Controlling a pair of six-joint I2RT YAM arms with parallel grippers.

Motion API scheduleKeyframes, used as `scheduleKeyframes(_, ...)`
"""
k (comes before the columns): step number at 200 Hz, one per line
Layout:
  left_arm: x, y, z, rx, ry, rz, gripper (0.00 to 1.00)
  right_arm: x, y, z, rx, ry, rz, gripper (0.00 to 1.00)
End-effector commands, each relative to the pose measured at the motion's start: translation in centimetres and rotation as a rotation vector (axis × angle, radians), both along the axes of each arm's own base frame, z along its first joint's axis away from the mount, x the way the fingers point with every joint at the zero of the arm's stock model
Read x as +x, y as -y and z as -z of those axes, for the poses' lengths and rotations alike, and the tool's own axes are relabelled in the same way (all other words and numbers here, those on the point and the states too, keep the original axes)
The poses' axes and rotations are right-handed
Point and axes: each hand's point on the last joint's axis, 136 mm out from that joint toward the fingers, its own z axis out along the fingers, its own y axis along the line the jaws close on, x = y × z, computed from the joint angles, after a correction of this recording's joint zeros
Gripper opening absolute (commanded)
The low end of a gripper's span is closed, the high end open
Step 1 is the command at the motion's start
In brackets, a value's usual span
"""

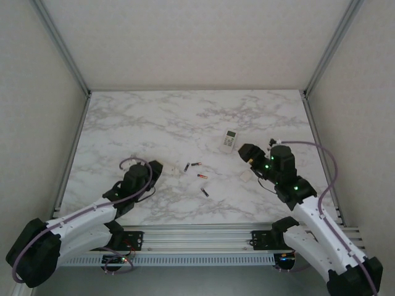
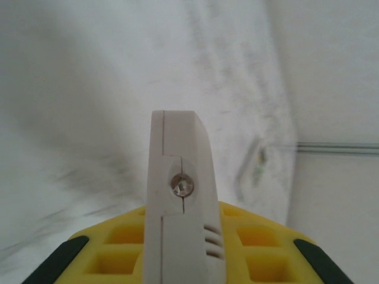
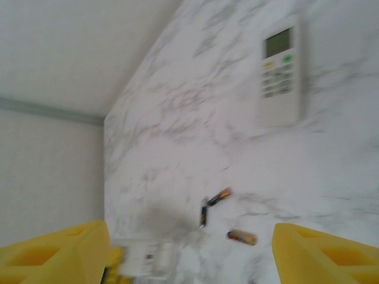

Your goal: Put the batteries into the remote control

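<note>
The robot needs to move its left gripper down and back, then release the narrow white casing (image 2: pixel 177 195) on the tabletop, before it loads the batteries.
A white remote control (image 1: pixel 229 140) with a small screen lies face up right of the table's centre, also in the right wrist view (image 3: pixel 281 74). Several batteries lie loose at mid-table: two touching end to end (image 1: pixel 191 165), one (image 1: pixel 201 176) and one (image 1: pixel 204 192); three show ahead of the right wrist (image 3: pixel 219 196), (image 3: pixel 203 214), (image 3: pixel 241 237). My right gripper (image 1: pixel 247 154) (image 3: pixel 192 254) hovers open and empty just right of the remote. My left gripper (image 1: pixel 154 169) (image 2: pixel 183 236) is shut on a narrow white casing (image 2: pixel 177 195) with an infrared LED and three ribs, left of the batteries.
A small white flat piece (image 1: pixel 247 176) lies on the marble table (image 1: pixel 154 123) beside the right gripper. Aluminium frame rails (image 1: pixel 71 126) run along both sides, and white walls enclose the table.
</note>
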Motion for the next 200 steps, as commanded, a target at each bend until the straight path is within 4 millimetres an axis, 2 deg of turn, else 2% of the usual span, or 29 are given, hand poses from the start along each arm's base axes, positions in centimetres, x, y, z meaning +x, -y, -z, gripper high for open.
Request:
scheduleKeyframes(1,-1.1,1.0,0.3,-0.119,-0.015,-0.010,0.00,-0.4,-2.1,1.2,-0.082,-0.041,-0.101,0.73)
scheduleKeyframes(28,-2.0,2.2,1.4,-0.117,-0.034,0.002,0.02,0.3,-3.1,2.5,-0.096,-0.078,-0.115,0.73)
scheduleKeyframes(59,-3.3,3.3,3.2,-0.136,-0.090,-0.011,0.09,0.6,-3.0,3.0,-0.114,-0.096,-0.102,0.73)
scheduleKeyframes(94,-4.9,3.7,3.9,-0.141,-0.109,-0.054,0.32,0.2,-2.2,3.2,-0.141,-0.096,-0.079,0.74)
scheduleKeyframes(106,-5.6,3.6,4.7,-0.110,-0.140,-0.047,0.41,0.2,-2.1,3.2,-0.148,-0.093,-0.077,0.74)
scheduleKeyframes(139,-7.1,2.9,5.6,-0.043,-0.194,-0.054,0.48,0.1,-1.6,3.4,-0.184,-0.103,-0.068,0.74)
scheduleKeyframes(175,-7.6,0.9,4.8,0.024,-0.179,-0.098,0.59,0.0,-2.1,3.0,-0.228,-0.073,-0.106,0.73)
scheduleKeyframes(192,-7.2,-0.3,3.0,0.095,-0.128,-0.112,0.63,-0.5,-3.8,2.6,-0.275,-0.035,-0.208,0.72)
scheduleKeyframes(200,-6.7,-1.0,1.6,0.162,-0.085,-0.110,0.63,-0.9,-4.8,2.7,-0.309,-0.027,-0.271,0.72)
